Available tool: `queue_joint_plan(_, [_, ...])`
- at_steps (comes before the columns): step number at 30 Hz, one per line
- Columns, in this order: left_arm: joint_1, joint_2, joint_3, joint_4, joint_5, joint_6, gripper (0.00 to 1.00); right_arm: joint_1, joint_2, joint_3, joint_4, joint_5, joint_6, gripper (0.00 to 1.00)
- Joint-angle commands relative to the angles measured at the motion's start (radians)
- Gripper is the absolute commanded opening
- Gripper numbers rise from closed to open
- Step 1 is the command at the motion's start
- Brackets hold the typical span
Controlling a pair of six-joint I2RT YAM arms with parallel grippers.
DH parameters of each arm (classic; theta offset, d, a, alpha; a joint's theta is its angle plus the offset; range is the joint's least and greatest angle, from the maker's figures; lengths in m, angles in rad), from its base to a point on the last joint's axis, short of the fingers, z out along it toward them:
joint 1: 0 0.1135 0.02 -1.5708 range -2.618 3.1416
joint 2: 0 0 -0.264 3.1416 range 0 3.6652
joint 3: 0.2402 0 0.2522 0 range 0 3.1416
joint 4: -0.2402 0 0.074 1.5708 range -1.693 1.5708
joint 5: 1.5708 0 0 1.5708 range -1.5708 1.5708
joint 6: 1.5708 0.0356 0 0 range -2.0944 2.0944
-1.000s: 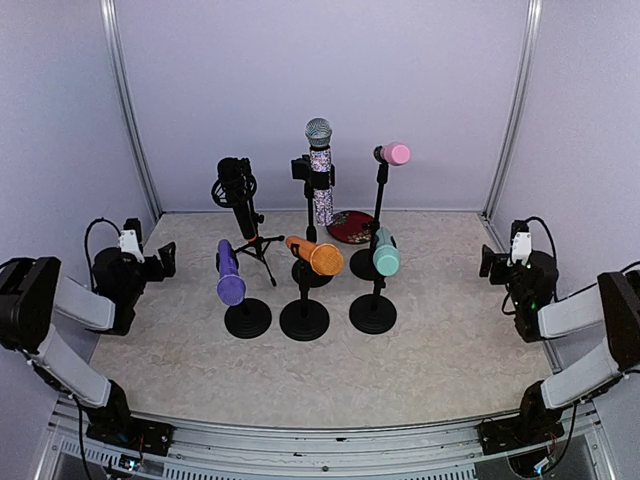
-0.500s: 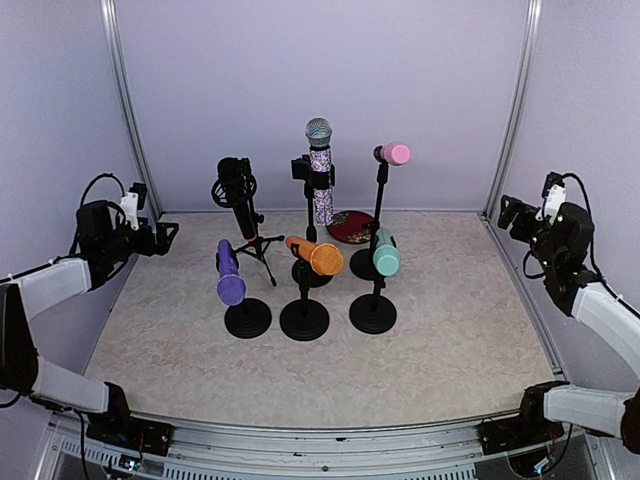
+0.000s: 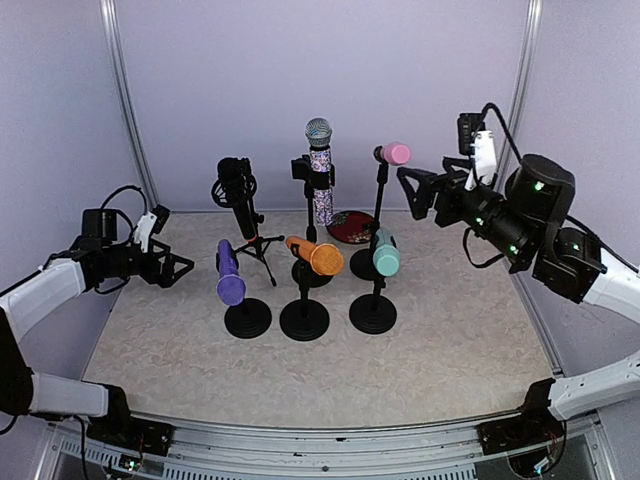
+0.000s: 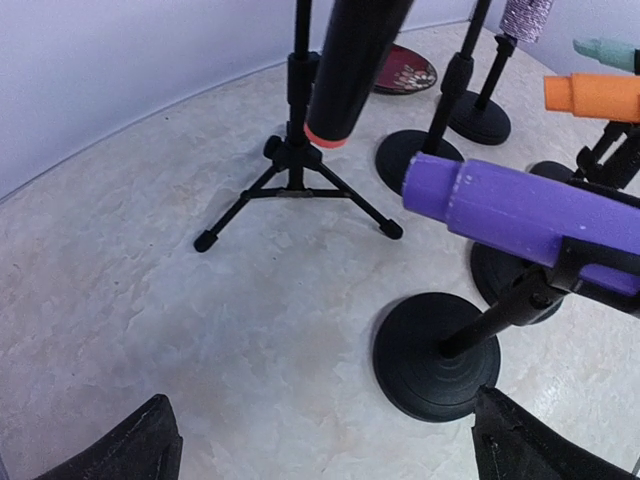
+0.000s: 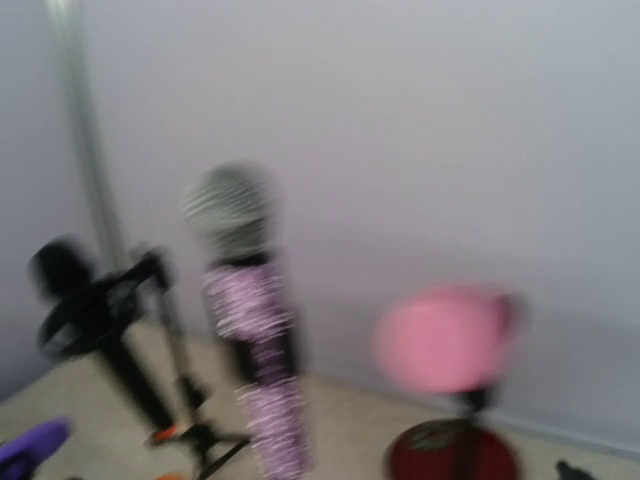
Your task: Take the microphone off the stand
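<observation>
I need to move my right gripper down and across to the purple microphone's near end [image 3: 231,289] next, since that lies below it and to its left in the top view.
Several microphones sit on stands: purple [image 3: 230,275], orange [image 3: 318,256], teal [image 3: 386,253], pink [image 3: 394,153], a glittery one with a silver head [image 3: 319,165] and a black one [image 3: 238,190] on a tripod. My left gripper [image 3: 170,264] is open and empty, low at the left, facing the purple microphone [image 4: 520,215] and its round base [image 4: 435,350]. My right gripper [image 3: 412,190] is raised, open and empty, just right of the pink microphone [image 5: 445,335]. The right wrist view is blurred and its fingers barely show.
A dark red disc [image 3: 350,226] lies on the table behind the stands, also in the left wrist view [image 4: 400,72]. The tripod legs [image 4: 295,185] spread beside the purple microphone's base. Walls close the table at the back and sides.
My right arm has swung up and left, from the right wall toward the pink microphone. My left gripper has risen slightly and moved toward the purple microphone.
</observation>
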Motion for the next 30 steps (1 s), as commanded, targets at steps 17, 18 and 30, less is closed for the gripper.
queue_joint_plan(17, [-0.064, -0.024, 0.051, -0.189, 0.077, 0.111, 0.99, 0.435, 0.724, 0.528, -0.17, 0.042, -0.092, 1.0])
queue_joint_plan(18, [-0.065, -0.026, 0.051, -0.188, 0.079, 0.112, 0.99, 0.435, 0.75, 0.543, -0.173, 0.038, -0.091, 1.0])
queue_joint_plan(30, [-0.071, -0.016, 0.046, -0.172, 0.108, 0.102, 0.99, 0.435, 0.92, 0.627, -0.159, 0.094, -0.105, 1.0])
